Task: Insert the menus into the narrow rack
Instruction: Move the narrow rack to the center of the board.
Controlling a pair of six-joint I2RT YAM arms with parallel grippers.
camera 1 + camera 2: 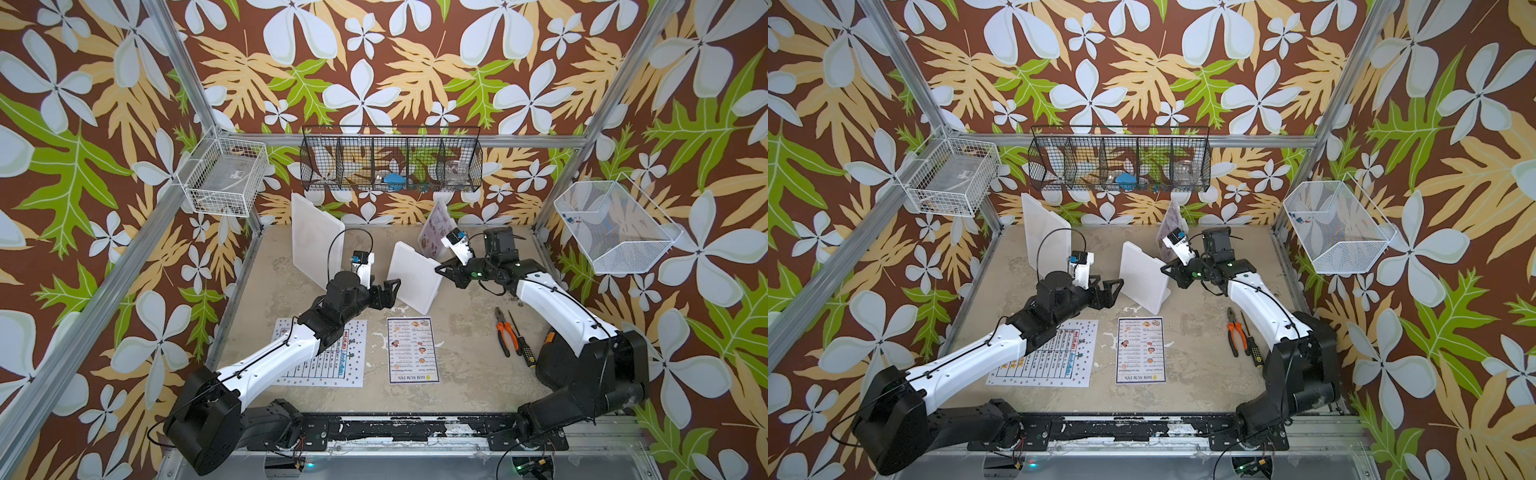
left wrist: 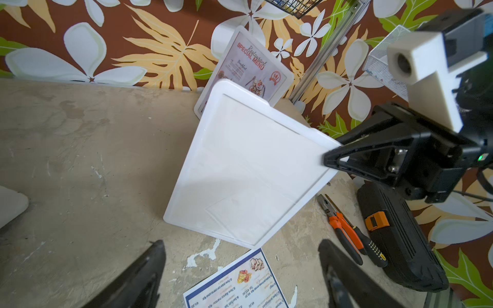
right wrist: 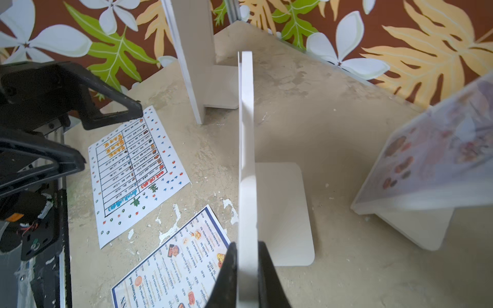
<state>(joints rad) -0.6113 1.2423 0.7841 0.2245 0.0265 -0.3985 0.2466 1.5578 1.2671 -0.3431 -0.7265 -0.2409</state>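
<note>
The middle rack (image 1: 415,279) on the table beyond sits at an angle to the "DIM SUM INN" sheet, so I will next turn my right gripper to straighten it and then let go of the rack's edge.
The middle white rack (image 1: 415,279) stands upright on the table, and my right gripper (image 3: 246,272) is shut on its thin top edge near a corner (image 2: 333,160). My left gripper (image 1: 392,291) hangs open just left of that rack, touching nothing; in the left wrist view its fingers (image 2: 149,266) are spread wide above the table. Two menus lie flat: the dotted-border sheet (image 1: 340,365) is partly under my left arm, and the "DIM SUM INN" sheet (image 1: 411,350) lies in front of the rack. The "SPECIAL MENU" (image 2: 250,66) stands in another white rack (image 1: 436,230) at the back right.
A third white rack (image 1: 316,245) stands at the back left. Orange pliers (image 1: 505,332), a screwdriver (image 1: 519,345) and a black case (image 1: 557,361) lie right of the menus. Wire baskets hang on the walls: white (image 1: 226,176), black (image 1: 390,164), white mesh (image 1: 615,226).
</note>
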